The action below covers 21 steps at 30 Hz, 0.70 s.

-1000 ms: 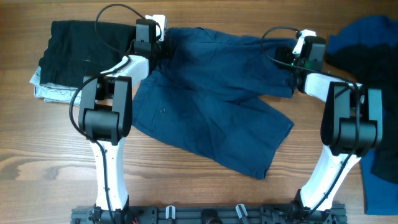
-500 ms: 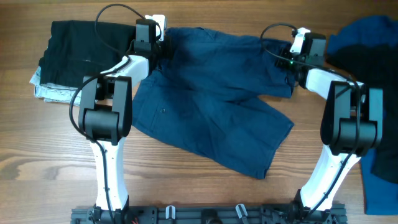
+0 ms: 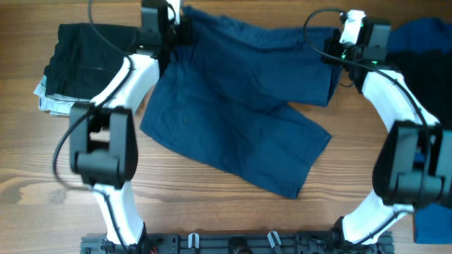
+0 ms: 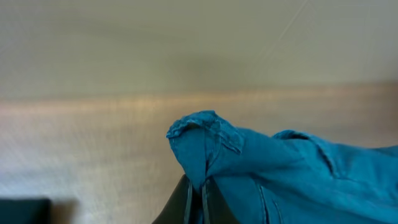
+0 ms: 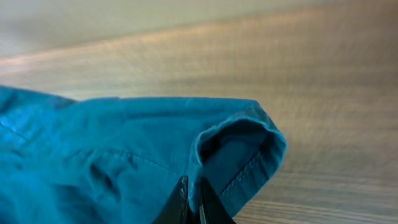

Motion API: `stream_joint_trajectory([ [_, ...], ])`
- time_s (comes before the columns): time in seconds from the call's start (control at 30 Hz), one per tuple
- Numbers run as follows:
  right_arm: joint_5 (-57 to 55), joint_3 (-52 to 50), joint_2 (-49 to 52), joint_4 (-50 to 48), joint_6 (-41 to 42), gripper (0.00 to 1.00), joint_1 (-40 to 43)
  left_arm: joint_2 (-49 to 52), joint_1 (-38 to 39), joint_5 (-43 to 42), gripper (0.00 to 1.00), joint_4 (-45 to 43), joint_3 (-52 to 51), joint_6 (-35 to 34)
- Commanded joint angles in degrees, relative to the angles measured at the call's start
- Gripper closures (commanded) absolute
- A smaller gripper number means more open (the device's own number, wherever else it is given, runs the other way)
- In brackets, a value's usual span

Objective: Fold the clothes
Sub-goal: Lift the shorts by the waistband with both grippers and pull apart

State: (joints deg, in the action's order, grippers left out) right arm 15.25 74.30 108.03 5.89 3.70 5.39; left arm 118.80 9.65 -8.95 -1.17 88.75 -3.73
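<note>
I next draw the shorts' pinched corner back toward my base with my left gripper and release it there, as the shorts still need to be spread out on the table before folding.
The clothes in hand are dark navy shorts (image 3: 240, 106), spread across the middle of the wooden table with one leg reaching toward the front. My left gripper (image 3: 176, 21) is shut on the far left corner of the shorts. My right gripper (image 3: 337, 49) is shut on the far right corner. In the left wrist view a pinched fold of blue fabric (image 4: 280, 174) rises out of the closed gripper (image 4: 198, 190), held above the table. The right wrist view shows the stitched hem (image 5: 249, 155) curling over the closed right gripper (image 5: 193, 190).
A folded black garment (image 3: 85, 49) lies at the far left on top of a light patterned one (image 3: 53, 106). More blue and black clothes (image 3: 424, 42) are heaped at the far right, with another blue piece (image 3: 432, 219) at the front right. The arm bases' rail (image 3: 233, 243) runs along the front edge.
The right gripper has shut on the shorts' corner. Both arms have moved toward the far side and upward, and the far edge of the shorts has come up with them.
</note>
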Motion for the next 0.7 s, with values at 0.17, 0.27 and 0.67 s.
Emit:
stream_joint_trajectory([
  [0.17, 7.15, 6.71, -11.82, 5.16, -2.12, 0.96, 1.51, -16.44, -0.17, -0.44, 0.96, -6.36, 0.22, -0.15],
  [0.27, 11.87, 14.82, -11.67, 8.44, -1.14, 0.96, 3.04, -18.86, -0.2, 0.04, 0.96, -13.7, 0.24, -4.07],
  [0.67, 16.94, 39.01, -11.96, 27.5, -8.24, 0.96, 4.46, -21.77, -0.17, -5.4, 0.96, 0.24, 10.32, -10.45],
])
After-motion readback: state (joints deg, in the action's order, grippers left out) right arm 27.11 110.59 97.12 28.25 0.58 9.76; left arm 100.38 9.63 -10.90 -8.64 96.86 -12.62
